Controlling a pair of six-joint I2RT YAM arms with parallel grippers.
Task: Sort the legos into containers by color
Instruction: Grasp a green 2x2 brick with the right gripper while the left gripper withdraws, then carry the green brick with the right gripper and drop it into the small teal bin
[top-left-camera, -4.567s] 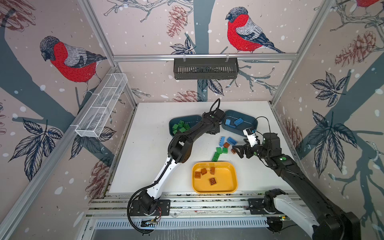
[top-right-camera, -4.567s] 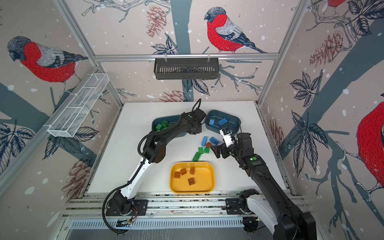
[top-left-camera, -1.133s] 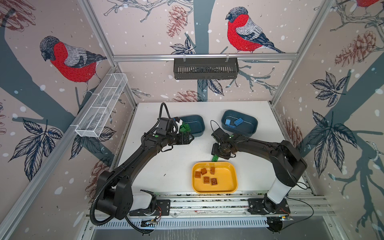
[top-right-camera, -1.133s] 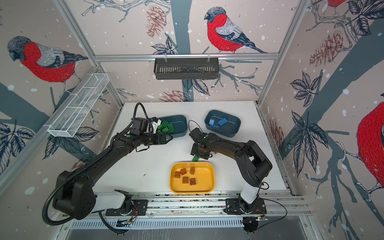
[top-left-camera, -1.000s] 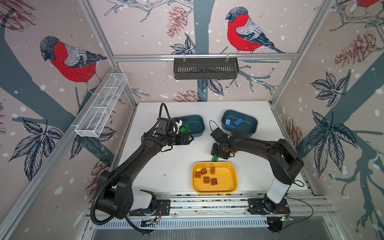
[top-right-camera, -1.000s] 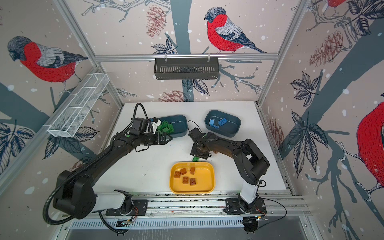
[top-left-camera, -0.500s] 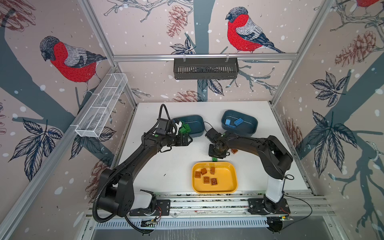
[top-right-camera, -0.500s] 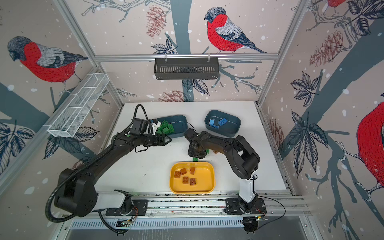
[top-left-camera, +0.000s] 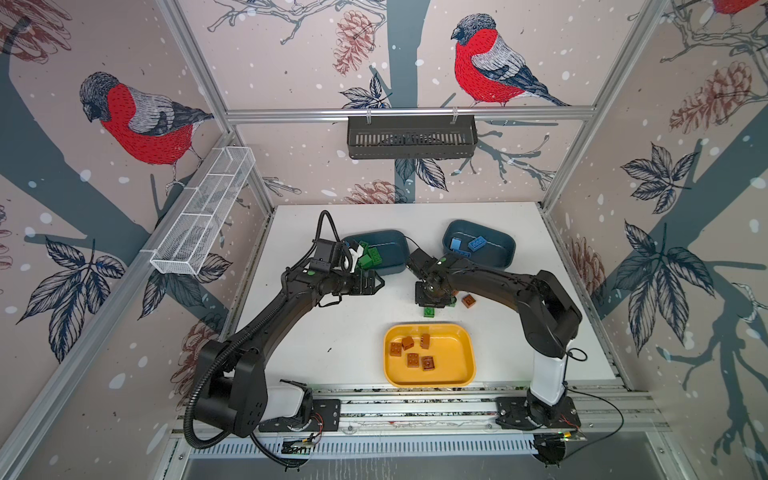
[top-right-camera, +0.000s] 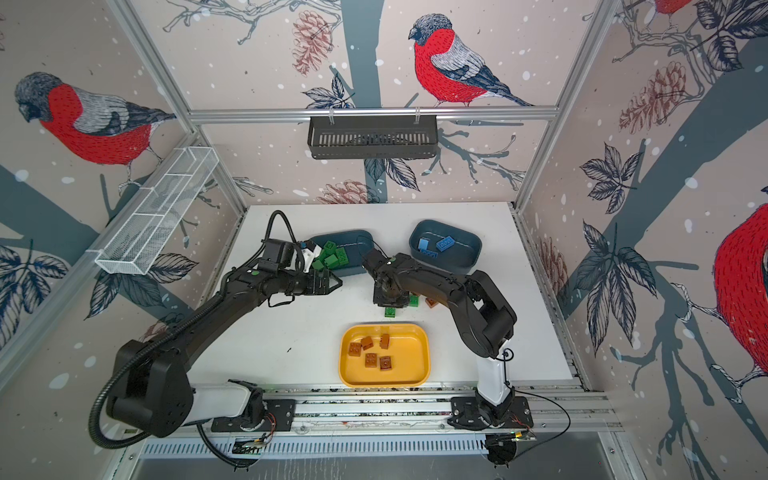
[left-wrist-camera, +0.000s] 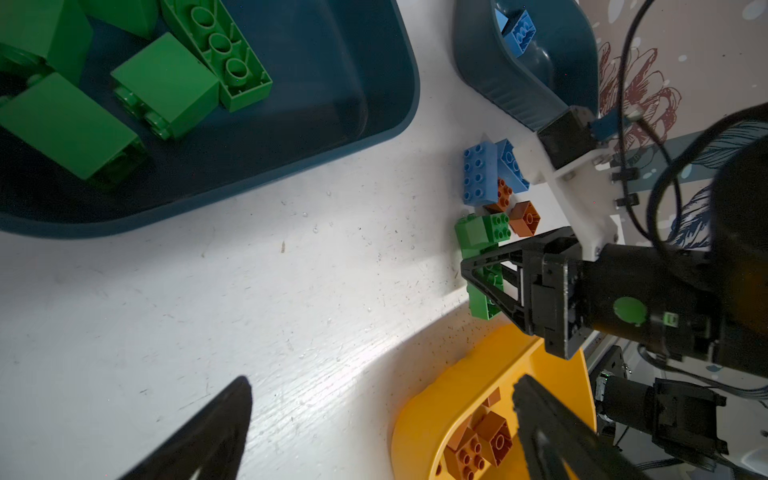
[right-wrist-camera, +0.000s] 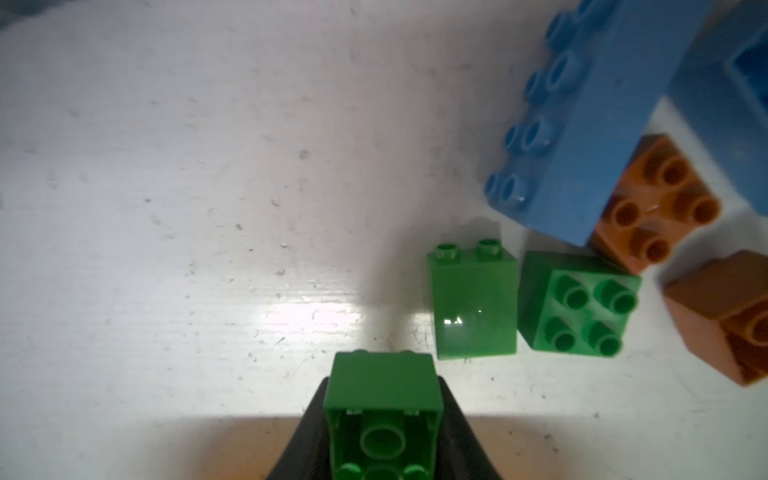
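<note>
One teal container has green legos in it, so the robot's right gripper will go up, move outward over that container's empty end (top-left-camera: 392, 249) and let go of the green lego there.
My right gripper (right-wrist-camera: 382, 415) is shut on a green lego (right-wrist-camera: 382, 386), low over the table; in both top views it (top-left-camera: 432, 297) points down over the loose pile. Beside it lie two more green legos (right-wrist-camera: 473, 303), blue ones (right-wrist-camera: 582, 137) and brown ones (right-wrist-camera: 660, 203). My left gripper (top-left-camera: 376, 284) hangs open and empty beside the left teal container (top-left-camera: 395, 249), which holds green legos (left-wrist-camera: 166, 83). The right teal container (top-left-camera: 498, 249) holds blue legos. The yellow tray (top-left-camera: 457, 374) holds several brown legos (top-left-camera: 413, 359).
A black slotted basket (top-left-camera: 411, 137) hangs on the back wall and a white wire rack (top-left-camera: 203, 216) on the left wall. The right arm's elbow (top-left-camera: 548, 307) rises to the right of the yellow tray. Metal frame posts stand at the table's corners.
My right gripper's jaws have shut on the green lego, and that arm's elbow has swung left. The left arm has barely moved, and its jaws have stayed open.
</note>
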